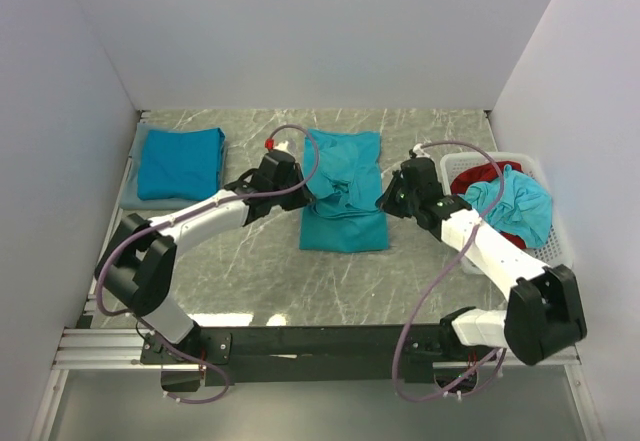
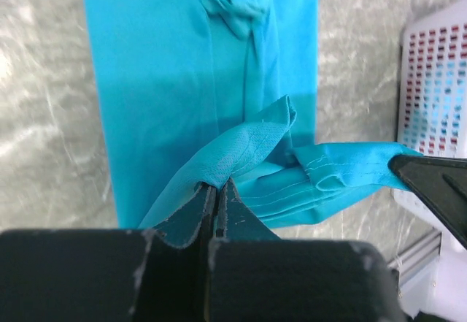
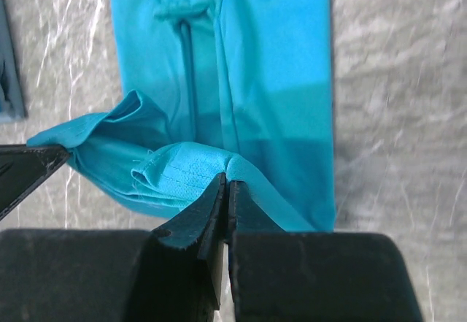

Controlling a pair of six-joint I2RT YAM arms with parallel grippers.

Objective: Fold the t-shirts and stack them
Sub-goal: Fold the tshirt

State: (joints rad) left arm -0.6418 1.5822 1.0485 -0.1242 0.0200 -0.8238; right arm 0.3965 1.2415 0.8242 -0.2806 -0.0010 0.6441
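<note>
I need to move my right gripper outward and down next, onto the folded t-shirt's edge by the basket, and release the hem corner there, because the hem corner still hangs above the t-shirt.
A teal t-shirt (image 1: pixel 345 191) lies folded into a long strip in the middle of the table. My left gripper (image 1: pixel 308 187) is shut on its near-left hem corner (image 2: pixel 241 154) and lifts it. My right gripper (image 1: pixel 381 199) is shut on the near-right hem corner (image 3: pixel 186 169). Both corners are raised and carried over the strip's middle. A folded blue t-shirt (image 1: pixel 181 162) lies at the back left on a grey pad (image 1: pixel 135 199). Another teal t-shirt (image 1: pixel 512 205) is crumpled in the white basket (image 1: pixel 556 233).
The white lattice basket at the right also holds a red garment (image 1: pixel 478 176); its wall shows in the left wrist view (image 2: pixel 434 81). White walls close the table on the left, back and right. Both arms reach in from the near edge.
</note>
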